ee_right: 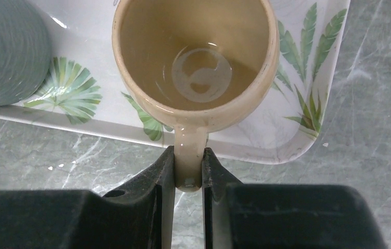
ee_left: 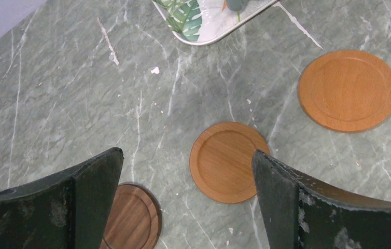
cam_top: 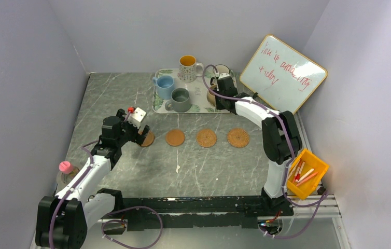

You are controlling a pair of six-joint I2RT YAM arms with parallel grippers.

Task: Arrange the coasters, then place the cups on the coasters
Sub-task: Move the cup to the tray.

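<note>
The tan cup's handle sticks out past the tray's edge, so my left gripper should move outward and to the right in the top view, then down onto that handle.
My right gripper (ee_right: 188,151) is shut on the handle of the tan cup (ee_right: 196,57), which is over the near right corner of the leaf-print tray (ee_right: 297,140). In the top view that gripper (cam_top: 217,92) reaches over the tray's right side. The light blue cup (cam_top: 165,85), grey-green cup (cam_top: 180,99) and orange-lined patterned cup (cam_top: 188,66) are on the tray. A white cup (cam_top: 223,69) peeks out behind the arm. My left gripper (ee_left: 185,154) hovers open over a smooth tan coaster (ee_left: 229,162), with a dark brown coaster (ee_left: 131,218) at its left. Five coasters (cam_top: 175,137) (cam_top: 206,138) (cam_top: 238,138) lie in a row.
A whiteboard (cam_top: 284,72) leans at the back right. A yellow bin of pens (cam_top: 307,174) sits by the right arm's base. A pink-capped bottle (cam_top: 66,168) stands at the near left beside the left arm. Grey walls enclose the table.
</note>
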